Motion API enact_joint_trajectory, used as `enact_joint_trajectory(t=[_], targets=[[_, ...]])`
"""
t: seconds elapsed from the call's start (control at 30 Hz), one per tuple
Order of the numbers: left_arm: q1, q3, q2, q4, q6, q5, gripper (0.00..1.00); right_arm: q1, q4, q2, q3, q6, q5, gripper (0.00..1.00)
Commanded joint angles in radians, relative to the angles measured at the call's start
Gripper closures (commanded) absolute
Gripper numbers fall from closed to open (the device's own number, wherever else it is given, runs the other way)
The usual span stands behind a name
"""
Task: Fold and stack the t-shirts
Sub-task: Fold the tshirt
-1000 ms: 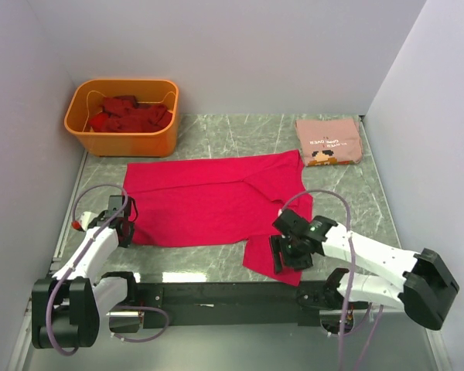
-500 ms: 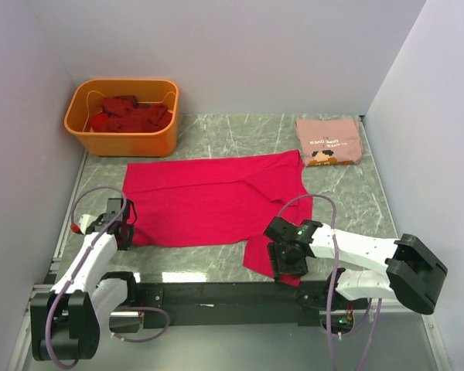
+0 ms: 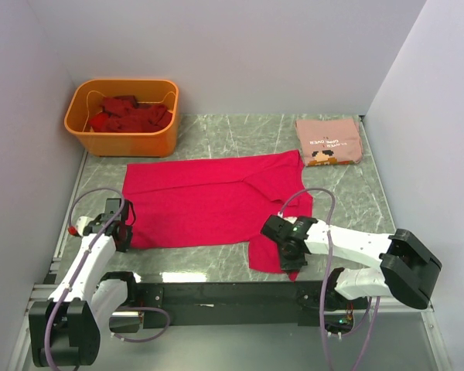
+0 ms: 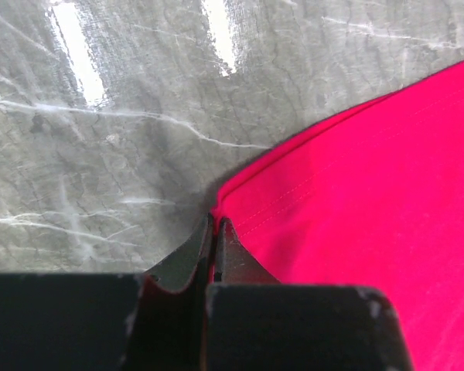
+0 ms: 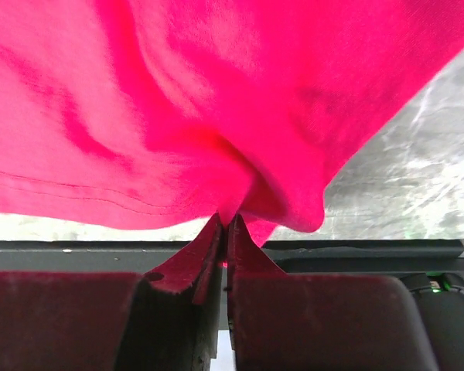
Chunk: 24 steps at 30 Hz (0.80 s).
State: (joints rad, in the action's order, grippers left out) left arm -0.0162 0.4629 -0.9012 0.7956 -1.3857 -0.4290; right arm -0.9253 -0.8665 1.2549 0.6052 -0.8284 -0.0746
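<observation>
The folded-in far sleeve is outward of my right gripper, which should next lift the near sleeve outward onto it, then let go.
A bright crimson-pink t-shirt (image 3: 209,199) lies partly folded on the marble table, its far side turned over onto the rest. My left gripper (image 3: 122,234) is shut on its near-left hem corner (image 4: 240,202), pinched between the fingertips. My right gripper (image 3: 288,249) is shut on the shirt's near-right sleeve, where the cloth (image 5: 240,139) bunches up and lifts off the table. A dusty salmon-pink t-shirt (image 3: 329,141) with a small printed graphic lies folded at the back right. Dark red t-shirts (image 3: 129,114) are heaped in the orange tub.
The orange plastic tub (image 3: 122,141) stands at the back left corner. White walls close in the table on the left, back and right. A black rail (image 3: 216,292) runs along the near edge between the arm bases.
My right gripper has slid left along the near-right sleeve and closed on it, bunching the cloth. The left gripper has kept its hold on the hem corner.
</observation>
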Motion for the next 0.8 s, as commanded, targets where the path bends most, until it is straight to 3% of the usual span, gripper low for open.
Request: enact_joint_trajectory(t=[0.0, 0.4, 0.77], targets=[[0.002, 0.046, 0.022, 0.037, -0.012, 0.004, 0.99, -0.006, -0.028, -0.003, 0.07, 0.003, -0.085, 0.97], [0.002, 0.098, 0.038, 0.033, 0.01, -0.007, 0.99, 0.132, -0.057, 0.003, 0.298, 0.169, -0.157, 1.0], [0.002, 0.189, -0.057, -0.024, 0.033, -0.024, 0.99, 0.327, 0.027, 0.073, 0.449, 0.279, -0.133, 1.0]])
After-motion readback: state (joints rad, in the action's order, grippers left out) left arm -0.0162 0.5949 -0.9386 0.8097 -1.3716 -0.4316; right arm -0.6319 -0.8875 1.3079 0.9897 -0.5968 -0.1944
